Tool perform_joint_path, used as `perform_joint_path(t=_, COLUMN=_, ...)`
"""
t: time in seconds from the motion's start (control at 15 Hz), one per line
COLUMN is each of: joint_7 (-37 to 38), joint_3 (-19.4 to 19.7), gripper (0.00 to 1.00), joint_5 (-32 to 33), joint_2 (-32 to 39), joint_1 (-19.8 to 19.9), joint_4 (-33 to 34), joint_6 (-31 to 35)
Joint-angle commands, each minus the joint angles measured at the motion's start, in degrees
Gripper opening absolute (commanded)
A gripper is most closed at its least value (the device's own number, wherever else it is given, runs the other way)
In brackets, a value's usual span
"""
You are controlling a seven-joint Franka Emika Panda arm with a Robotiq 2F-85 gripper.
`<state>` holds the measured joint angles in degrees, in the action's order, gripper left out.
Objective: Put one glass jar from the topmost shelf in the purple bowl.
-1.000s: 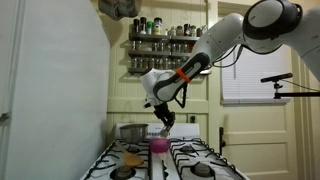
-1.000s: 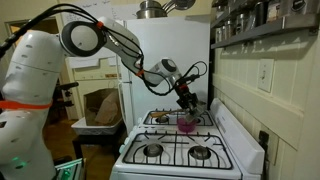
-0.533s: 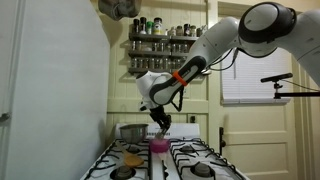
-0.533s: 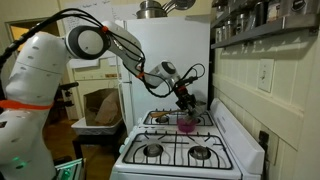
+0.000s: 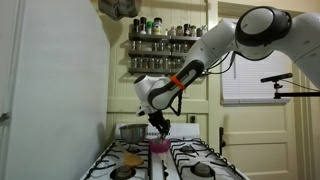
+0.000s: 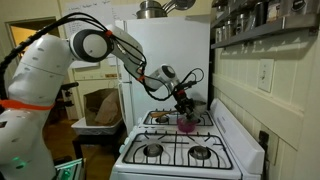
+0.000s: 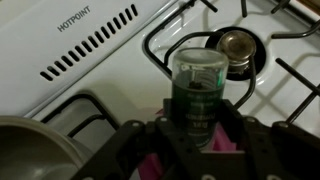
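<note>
My gripper moves down a little toward the inside of the purple bowl [image 7: 222, 139] next and releases the glass jar [image 7: 200, 85], since the bowl lies directly below my gripper.
My gripper [image 7: 200, 125] is shut on a glass jar [image 7: 200, 85] with green contents. It holds the jar tipped base-up just above the purple bowl [image 7: 230, 145], whose magenta rim shows behind the fingers. In both exterior views the gripper [image 5: 160, 127] [image 6: 184, 108] hangs right over the purple bowl [image 5: 158, 146] [image 6: 186, 125], which sits on the stove. The topmost shelf [image 5: 165, 38] of the wall spice rack holds several jars; it also shows at the upper edge of an exterior view [image 6: 262, 14].
A silver metal pot [image 5: 131, 131] [image 7: 35, 145] stands on the rear burner beside the bowl. A flat orange-brown item [image 5: 132, 156] lies on a front grate. The white stove's back panel [image 7: 95, 45] and a burner cap [image 7: 236, 45] lie behind the jar. A refrigerator [image 6: 165, 60] stands nearby.
The arm has moved down and slightly sideways with the jar, bringing it closer over the purple bowl.
</note>
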<state>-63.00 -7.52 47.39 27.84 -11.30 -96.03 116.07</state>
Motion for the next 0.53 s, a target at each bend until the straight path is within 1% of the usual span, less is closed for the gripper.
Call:
perform_joint_path(t=0.0, joint_7=0.6, joint_3=-0.5, gripper=0.25, joint_5=-0.4, joint_2=1.3, joint_1=-0.4, joint_4=0.9, joint_6=-1.8)
perform_joint_path(t=0.47, joint_7=-0.1, joint_3=-0.9, gripper=0.25, joint_5=-1.4, joint_2=2.0, joint_1=-0.2, joint_4=0.9, joint_6=-2.3)
